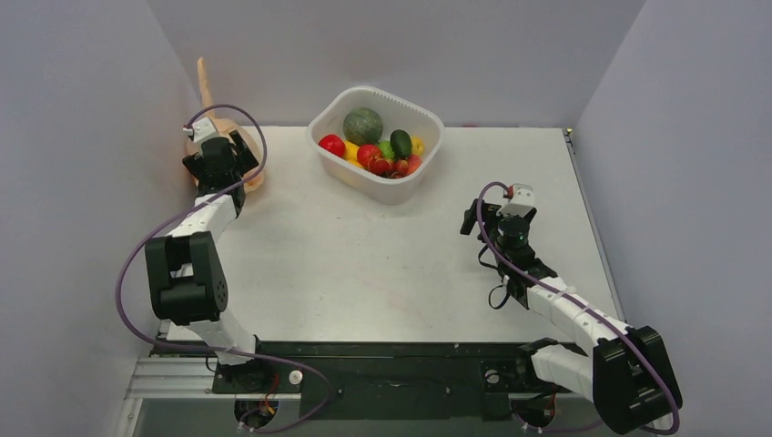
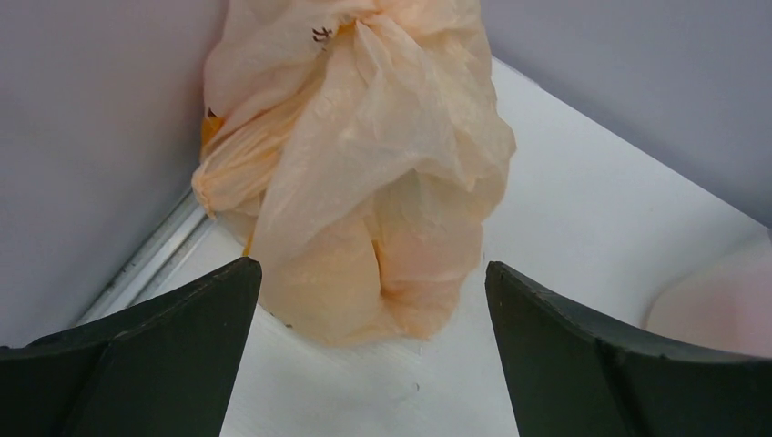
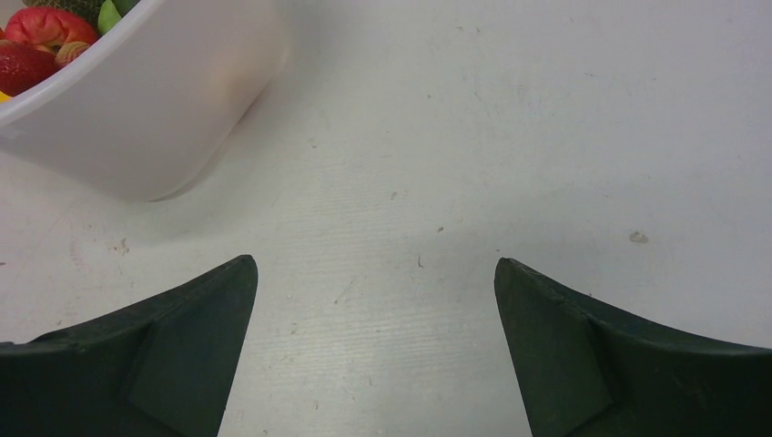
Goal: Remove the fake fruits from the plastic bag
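I should next move my open left gripper outward and close its fingers across the fold of bag below the gathered neck [image 2: 369, 96], a narrow pleat.
The peach-orange plastic bag [image 2: 364, 182] stands crumpled and bunched in the table's far left corner, its handle [image 1: 206, 80] sticking up against the wall. What it holds is hidden. My left gripper [image 1: 218, 150] hovers just short of it, open, the bag's lower end between and beyond the fingertips [image 2: 371, 266] without touching them. Several fake fruits [image 1: 378, 157], red, yellow and green, lie in a white tub [image 1: 428, 118]. My right gripper [image 1: 496, 218] is open over bare table [image 3: 373, 261], right of the tub.
A large dark-green melon [image 1: 362, 124] sits in the tub with the fruits. The tub's wall [image 3: 155, 100] shows at the upper left of the right wrist view. Grey walls close the table at back and sides.
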